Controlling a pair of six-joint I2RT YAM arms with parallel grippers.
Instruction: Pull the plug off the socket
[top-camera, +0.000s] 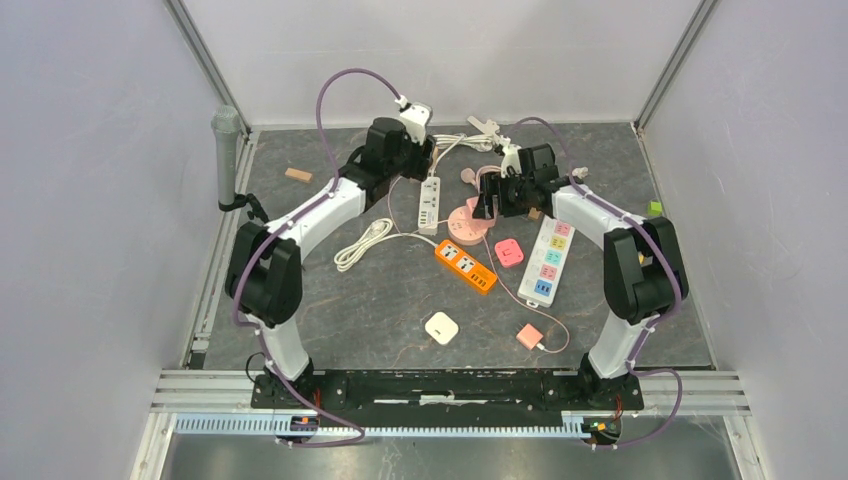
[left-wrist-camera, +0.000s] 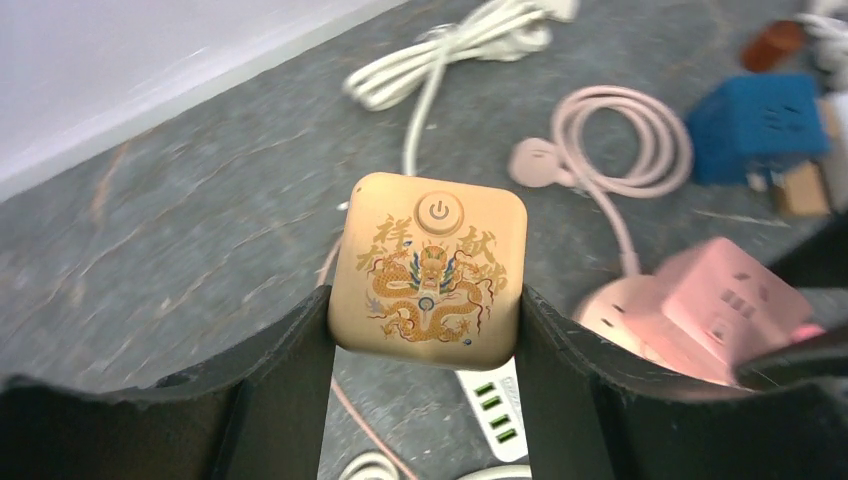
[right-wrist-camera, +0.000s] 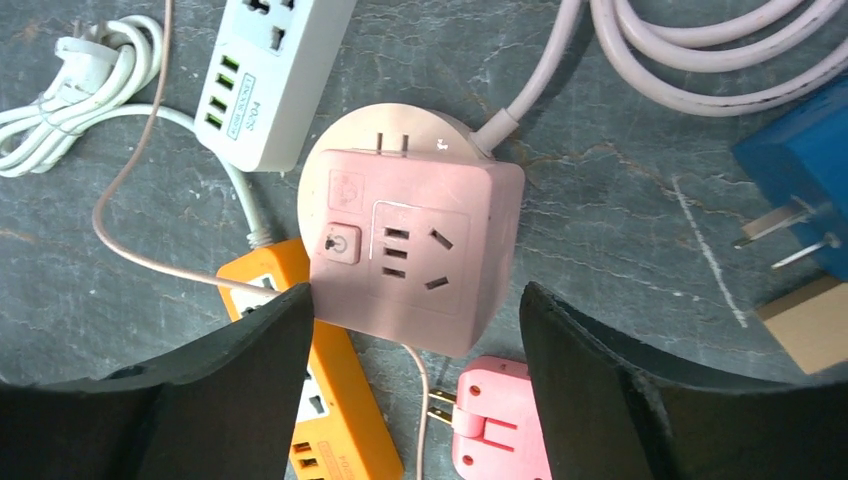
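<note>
That patch of the table (top-camera: 362, 212) beside the power strip is bare, so my left gripper moves back, down and to the left in the top view onto it next.
In the left wrist view my left gripper (left-wrist-camera: 425, 300) is shut on a gold cube plug (left-wrist-camera: 430, 270) with a dragon print and a power button, held above the table. A white power strip (left-wrist-camera: 492, 405) with green ports lies below it. My right gripper (right-wrist-camera: 415, 295) is open, its fingers either side of the near edge of a pink cube adapter (right-wrist-camera: 410, 240). That adapter rests on a round pink socket base (right-wrist-camera: 330, 160), with two of the base's slots showing at its far edge. In the top view the left gripper (top-camera: 418, 150) and right gripper (top-camera: 490, 200) are both at the far middle.
An orange strip (top-camera: 465, 265), a small pink plug (top-camera: 509, 252), a white strip with coloured sockets (top-camera: 550, 260), a white square (top-camera: 441, 327) and a pink square (top-camera: 529, 336) lie on the mat. A blue plug (right-wrist-camera: 800, 170) and coiled cables sit at the back. A microphone (top-camera: 226, 150) stands at left.
</note>
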